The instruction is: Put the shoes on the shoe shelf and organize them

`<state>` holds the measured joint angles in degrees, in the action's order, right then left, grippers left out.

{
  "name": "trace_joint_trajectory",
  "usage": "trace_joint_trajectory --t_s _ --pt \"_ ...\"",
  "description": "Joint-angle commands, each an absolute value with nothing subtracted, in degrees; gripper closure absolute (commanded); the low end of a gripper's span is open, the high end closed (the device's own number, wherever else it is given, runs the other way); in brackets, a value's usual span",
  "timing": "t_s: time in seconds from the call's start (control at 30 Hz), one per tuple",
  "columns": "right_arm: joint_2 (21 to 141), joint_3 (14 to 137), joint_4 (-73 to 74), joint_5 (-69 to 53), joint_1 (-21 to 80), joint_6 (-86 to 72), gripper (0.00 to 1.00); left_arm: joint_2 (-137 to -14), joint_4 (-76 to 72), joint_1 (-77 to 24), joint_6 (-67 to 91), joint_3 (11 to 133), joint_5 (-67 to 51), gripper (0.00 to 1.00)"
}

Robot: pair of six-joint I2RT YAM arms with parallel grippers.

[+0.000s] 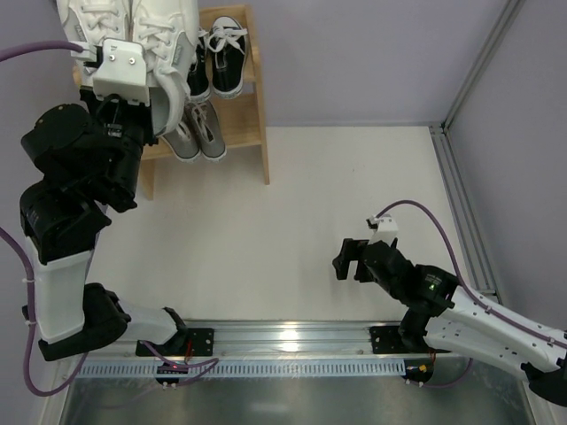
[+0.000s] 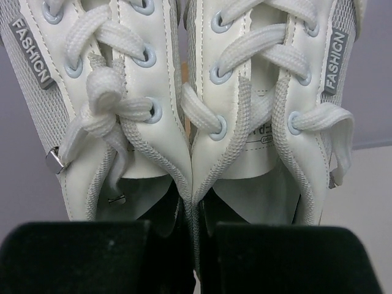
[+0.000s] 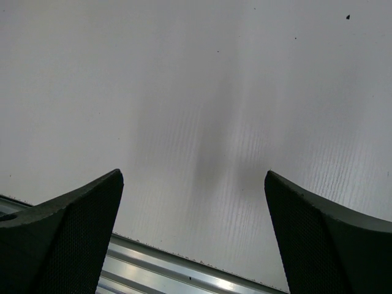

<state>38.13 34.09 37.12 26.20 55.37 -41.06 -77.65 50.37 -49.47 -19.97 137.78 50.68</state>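
The black canvas pair [image 1: 227, 62] fills only one end of the shoe shelf's upper level, so my left gripper needs to lower the white shoes beside it and release them.
My left gripper [image 1: 142, 102] is raised high at the far left, over the left part of the light wood shoe shelf [image 1: 255, 124]. It is shut on the all-white pair of shoes [image 1: 155, 31]. In the left wrist view its fingers [image 2: 79, 257] pinch the two inner collars together [image 2: 195, 184], with laces and "FASHION" tabs above. The black canvas pair [image 1: 227, 62] stands on the shelf's upper tier at the right. The grey pair [image 1: 199, 133] sits on the lower tier, partly hidden by the white shoes. My right gripper [image 1: 347, 258] is open and empty, low over the white table [image 3: 202, 92].
The purple back wall [image 1: 354, 53] stands right behind the shelf. A metal frame post [image 1: 461, 177] runs along the table's right side. The aluminium rail [image 1: 283, 336] with both arm bases lies along the near edge and also shows in the right wrist view [image 3: 184, 269].
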Motion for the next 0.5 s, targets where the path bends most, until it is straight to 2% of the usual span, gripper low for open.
trace_joint_trajectory --t_s 0.0,0.2,0.27,0.47 --pt "36.83 35.68 33.49 25.14 55.46 -37.97 0.03 -77.87 44.47 -48.44 -17.86 135.63 52.21 1.0" --pt "33.4 36.3 35.68 25.4 55.46 -36.74 0.03 -82.35 48.16 -35.53 -11.17 136.75 47.74 1.0" --pt "31.83 36.39 37.17 26.1 55.46 -36.56 0.03 -82.97 48.69 -27.1 -6.96 137.2 43.53 1.0" --pt "29.36 37.09 39.29 27.68 55.46 -35.6 0.03 -84.11 49.31 -16.47 -2.13 135.27 37.37 1.0"
